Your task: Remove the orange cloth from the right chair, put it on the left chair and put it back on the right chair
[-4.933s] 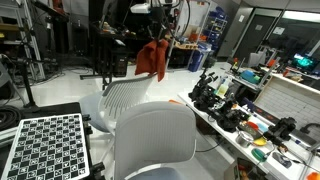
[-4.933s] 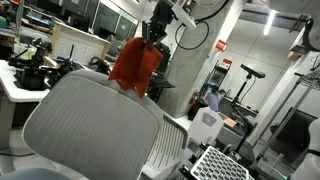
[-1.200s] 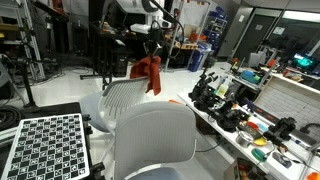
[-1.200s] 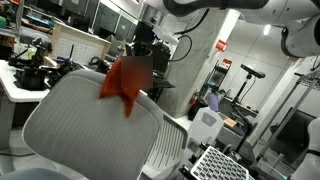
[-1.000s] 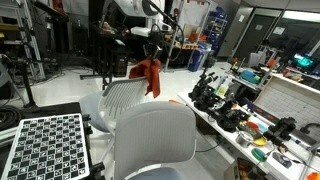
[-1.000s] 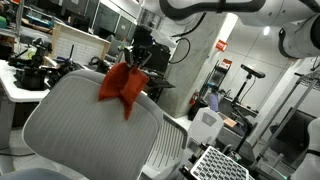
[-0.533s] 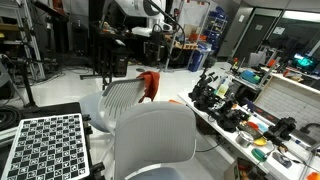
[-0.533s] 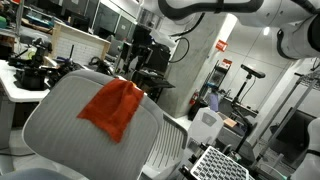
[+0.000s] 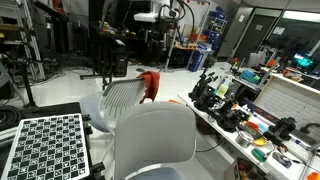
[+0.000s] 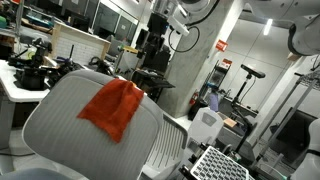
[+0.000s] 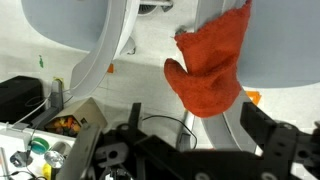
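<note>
My open gripper comes down next onto the orange cloth's upper fold (image 10: pixel 129 84) (image 11: pixel 213 72) at the backrest edge. The draped cloth is highest there, still below my fingers.
The orange cloth (image 9: pixel 149 84) (image 10: pixel 112 108) lies draped over the top edge of the left chair (image 9: pixel 122 97) (image 10: pixel 60 130), the one with the ribbed white back. In the wrist view the orange cloth (image 11: pixel 210 65) hangs over a pale backrest edge, beyond my fingertips. My gripper (image 9: pixel 159 28) (image 10: pixel 160 38) (image 11: pixel 200 132) hovers well above the cloth, open, with nothing between its fingers. The right chair (image 9: pixel 155 140), with a smooth pale back, stands in the foreground and carries no cloth.
A long bench (image 9: pixel 250 115) (image 10: pixel 20 75) crowded with black tools and small items runs beside the chairs. A checkerboard panel (image 9: pixel 48 145) (image 10: pixel 220 165) sits low beside the chairs. A box of small parts (image 11: pixel 50 140) shows at the wrist view's lower left.
A second ago the cloth hung from my shut gripper just above the ribbed back. The jaws opened, the cloth dropped onto the top edge, and the gripper rose away.
</note>
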